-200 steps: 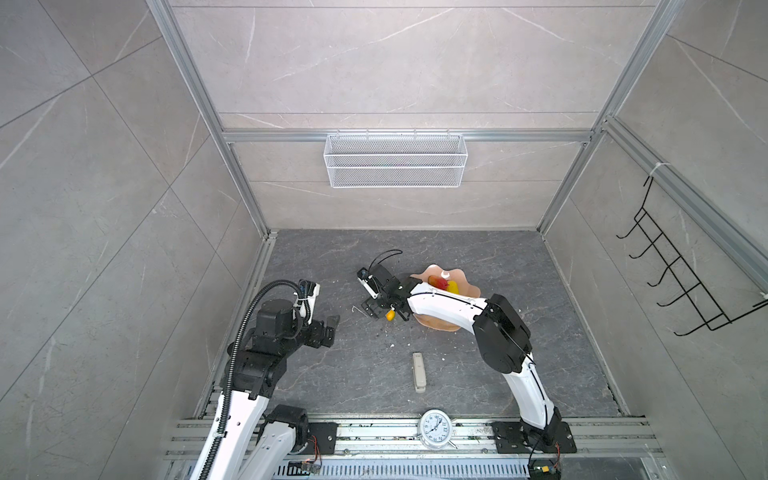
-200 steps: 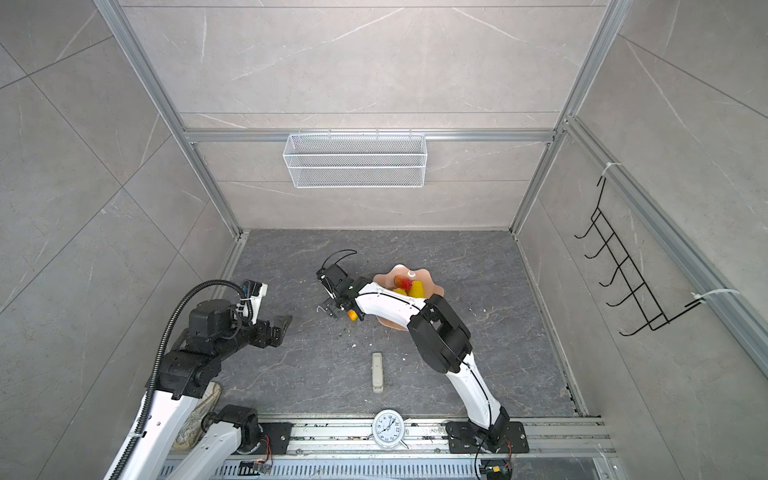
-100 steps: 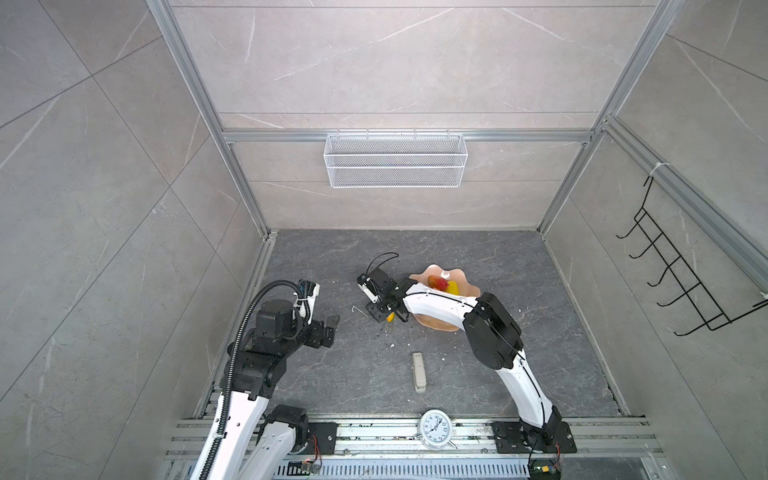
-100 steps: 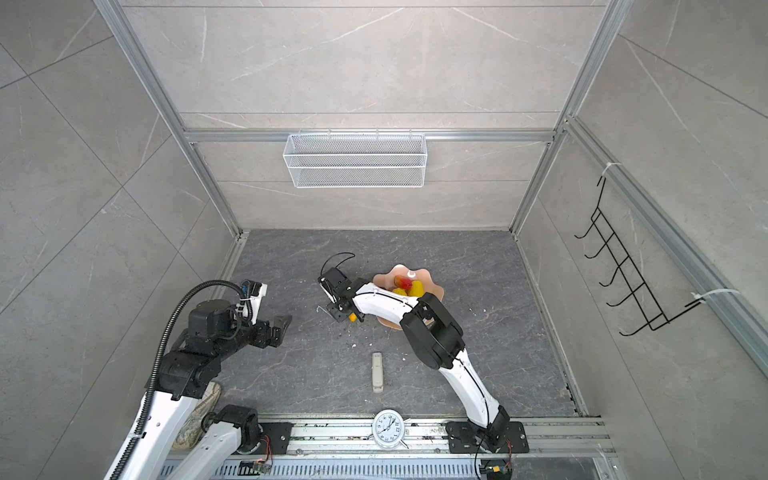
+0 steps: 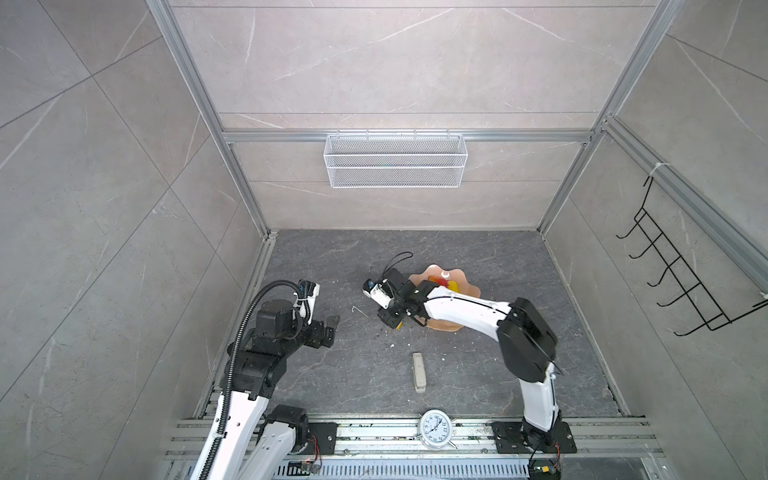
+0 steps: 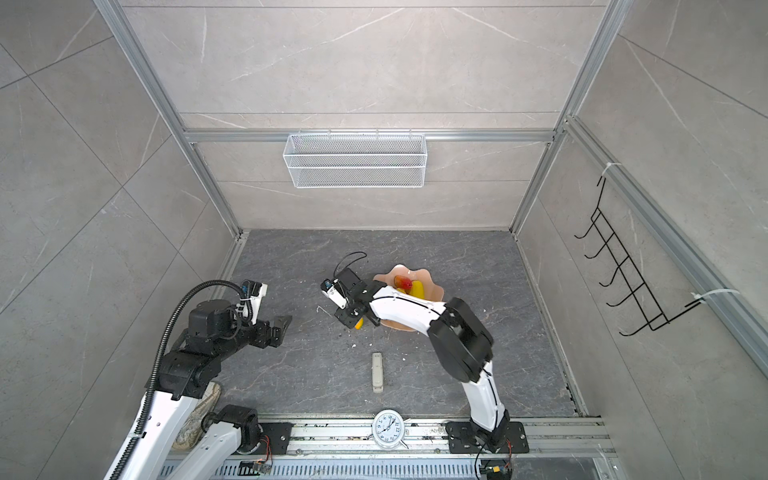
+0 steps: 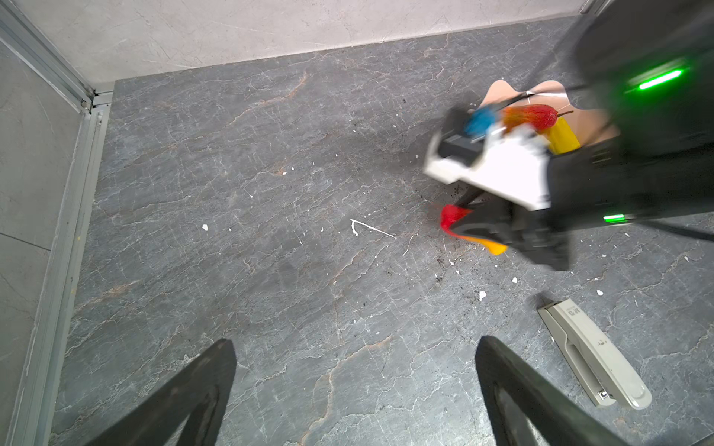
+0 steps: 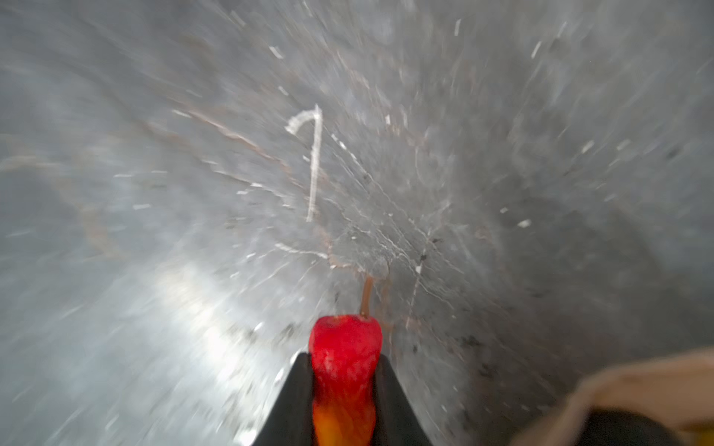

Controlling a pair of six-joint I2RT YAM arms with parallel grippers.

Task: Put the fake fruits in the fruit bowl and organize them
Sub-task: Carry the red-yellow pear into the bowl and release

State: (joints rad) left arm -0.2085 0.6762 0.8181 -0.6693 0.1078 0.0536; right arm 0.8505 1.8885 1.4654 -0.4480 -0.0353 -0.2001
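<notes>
The bowl stands beside the robot's right gripper, away from the left gripper, so the right gripper will next go sideways over the bowl's near part and release the fruit.
My right gripper [image 8: 344, 357] is shut on a red-orange fake fruit [image 8: 344, 367], whose red stem end sticks out past the fingertips. In both top views this gripper [image 5: 390, 322] [image 6: 353, 322] sits low over the floor, just left of the salmon-pink fruit bowl [image 5: 461, 276] [image 6: 428, 276]. In the bowl lie another red-orange fruit [image 6: 402, 282] and a yellow one [image 6: 419, 289]. In the left wrist view the held fruit [image 7: 452, 220] shows in front of the bowl [image 7: 498, 92]. My left gripper [image 7: 355, 343] is open and empty, well left of the bowl [image 5: 332, 328].
A beige stapler-like bar [image 5: 419, 372] [image 7: 595, 359] lies on the floor nearer the front rail. A round clock [image 5: 435, 429] sits on that rail. A white mesh basket [image 5: 395, 166] hangs on the back wall and a black hook rack [image 5: 673, 282] on the right wall.
The right gripper has shut on the red-orange fruit beside the bowl, and its arm has shifted a little. The left arm has stayed where it was.
</notes>
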